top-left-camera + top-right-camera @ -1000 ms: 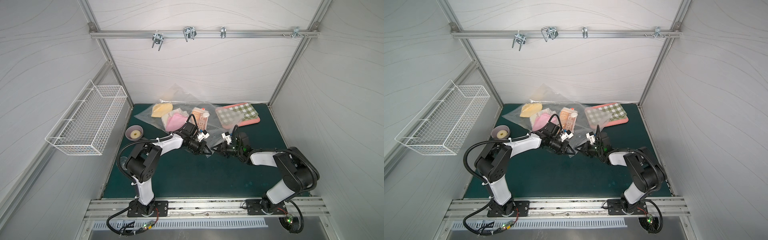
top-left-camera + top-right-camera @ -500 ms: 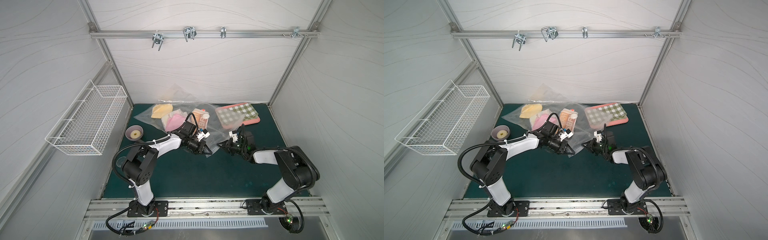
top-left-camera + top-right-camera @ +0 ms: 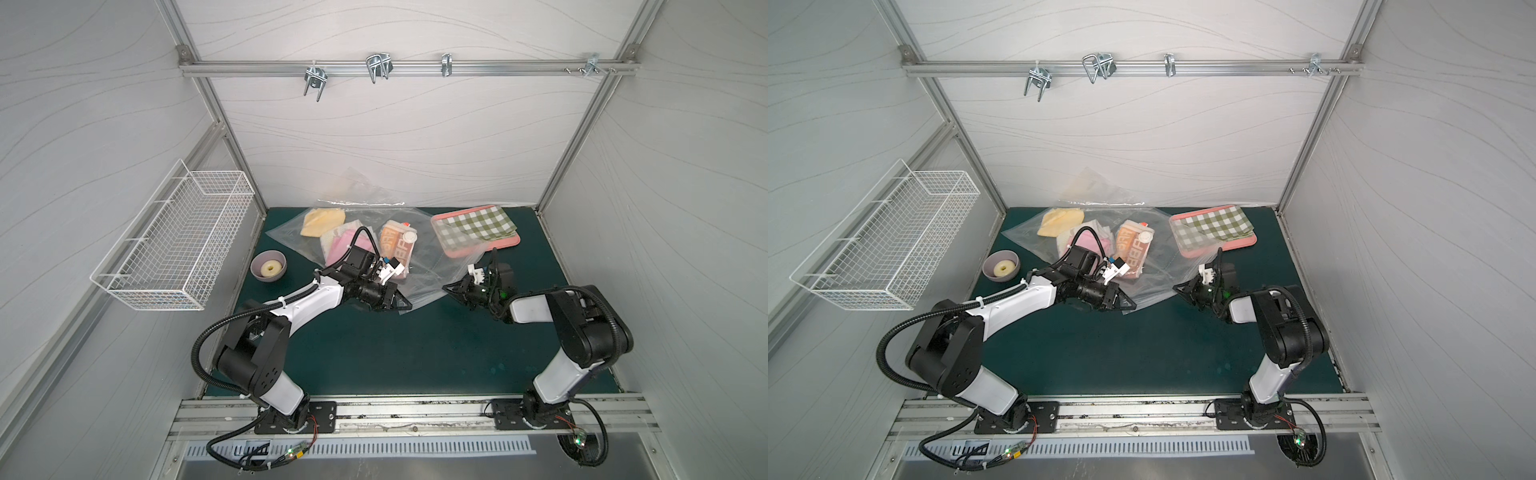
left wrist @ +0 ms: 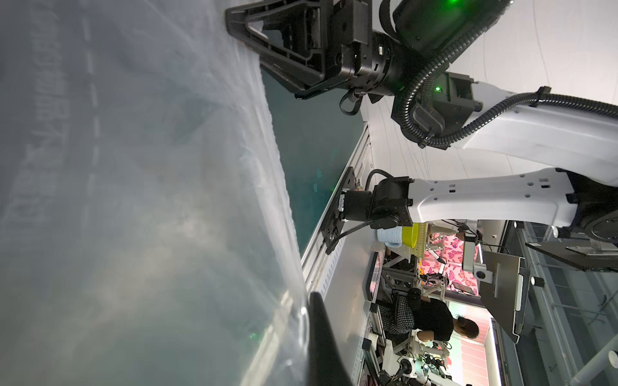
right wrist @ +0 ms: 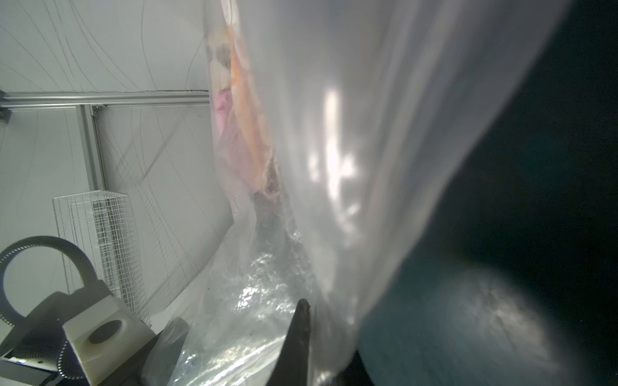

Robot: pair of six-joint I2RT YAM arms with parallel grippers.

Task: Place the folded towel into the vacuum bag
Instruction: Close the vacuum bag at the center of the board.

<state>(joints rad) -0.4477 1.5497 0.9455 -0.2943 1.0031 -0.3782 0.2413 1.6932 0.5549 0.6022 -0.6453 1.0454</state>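
The grey bowl [image 3: 268, 265] is past my left gripper, opposite my right gripper, and both grippers are close. Next I will pull the bag's near edge toward the bowl and release the edge.
The vacuum bag [image 3: 424, 274] [image 3: 1158, 270], clear and crinkly, lies at the back middle of the green table, its round white valve [image 3: 410, 237] on top. Through the plastic I see a yellow [image 3: 322, 220] and a pink [image 3: 340, 249] folded towel and an orange item with pale letters [image 3: 395, 249]. My left gripper [image 3: 409, 307] [image 3: 1133, 307] is shut on the bag's near edge. My right gripper [image 3: 445, 287] [image 3: 1176, 286] is shut on the same edge further right. In both wrist views plastic fills part of the frame.
A pink tray [image 3: 505, 245] with a green checked cloth [image 3: 478, 222] stands at the back right, touching the bag. A grey bowl [image 3: 269, 266] holding a pale ring sits at the left. A white wire basket [image 3: 174, 245] hangs on the left wall.
My right gripper has moved to the right and my left gripper slightly left, each keeping its hold, so the bag's near edge is stretched wider between them.
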